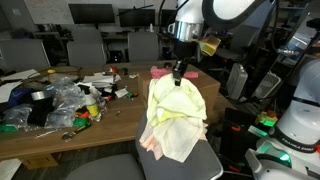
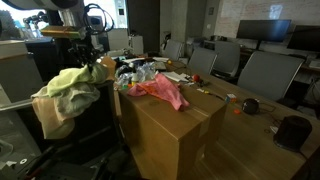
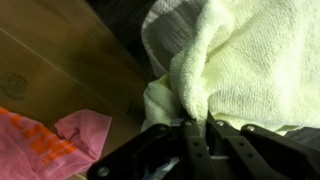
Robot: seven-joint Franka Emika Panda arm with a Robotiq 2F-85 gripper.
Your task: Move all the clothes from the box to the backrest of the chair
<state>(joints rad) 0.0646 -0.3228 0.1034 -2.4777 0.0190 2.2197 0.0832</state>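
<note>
I need to lower my gripper slightly toward the top of the chair backrest first to release the fold, because the pale yellow towel already hangs over it.
Pale yellow and cream towels hang over the chair backrest; they also show in an exterior view. My gripper is just above the top of the backrest. In the wrist view its fingers are pinched on a fold of the pale yellow towel. A pink cloth lies on top of the cardboard box, beside the chair. It also shows behind the chair and at the lower left of the wrist view.
A wooden table holds plastic bags and small clutter. Several office chairs and monitors stand around. The chair seat is below the hanging towels. My own robot base stands at one side.
</note>
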